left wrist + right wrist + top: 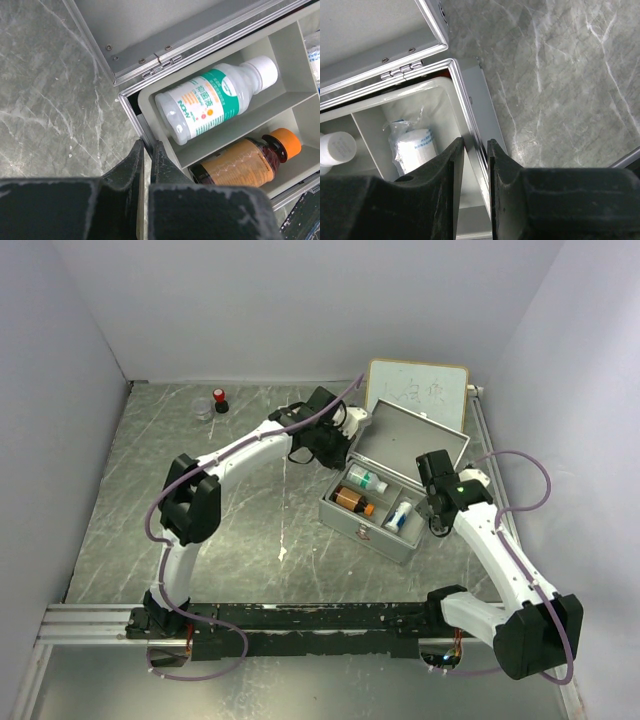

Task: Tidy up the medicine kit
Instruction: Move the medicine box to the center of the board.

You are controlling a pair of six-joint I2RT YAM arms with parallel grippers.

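Note:
My left gripper shifts the end of the case to the left in the top view next, then opens, since the case stands crooked.
The grey metal medicine case (372, 534) stands open at centre right, its lid (412, 432) tilted back. In its tray lie a white bottle with a green label (365, 479), an amber bottle with an orange cap (353, 501) and a wrapped gauze roll (399, 516). My left gripper (334, 448) is shut on the case's left end wall; its wrist view shows the fingers (147, 150) straddling the rim beside the white bottle (215, 97) and the amber bottle (245, 162). My right gripper (438, 496) is shut on the right end wall (482, 100), with the gauze roll (412, 147) just inside.
A whiteboard (418, 390) leans against the back wall behind the case. A small red-capped bottle (220, 398) and a clear little cup (204, 407) stand at the back left. A metal rail (90, 620) runs along the near edge.

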